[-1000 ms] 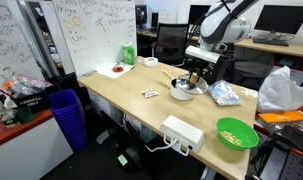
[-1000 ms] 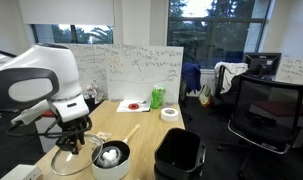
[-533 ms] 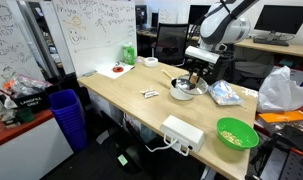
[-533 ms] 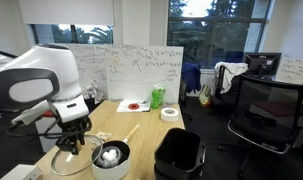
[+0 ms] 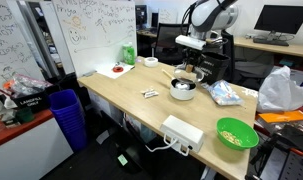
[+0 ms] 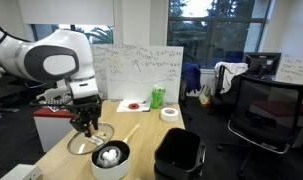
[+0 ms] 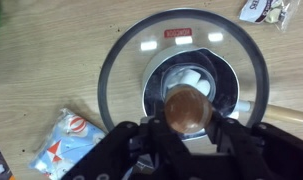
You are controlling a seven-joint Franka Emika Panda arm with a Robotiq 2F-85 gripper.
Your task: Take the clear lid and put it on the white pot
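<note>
Next, my gripper turns, moves over and down to the pot's open top [image 6: 112, 154] [image 7: 194, 78] and releases the knob, since the lid hangs above the white pot, off its middle.
The clear lid [image 7: 126, 60] is round glass with a dark rim and a brown knob. My gripper [image 7: 188, 112] is shut on that knob and holds the lid in the air. Through the glass I see the white pot [image 7: 203, 78] right below, its handle [image 7: 283, 114] sticking out to the right. In both exterior views the gripper [image 5: 189, 70] [image 6: 88, 124] hangs over the table with the lid [image 5: 187, 77] [image 6: 92, 140] a little above the pot [image 5: 182, 91] [image 6: 111, 160].
A green bowl of yellowish bits [image 5: 236, 133] and a white rectangular box [image 5: 182, 131] sit near the table's front edge. A plastic bag [image 5: 226, 94] lies beside the pot, and a snack packet [image 7: 66, 140] lies close by. A tape roll [image 6: 170, 113] and a green bottle [image 6: 157, 97] stand further off.
The arm has swung and risen with the lid in its grip. The lid is now higher off the table.
</note>
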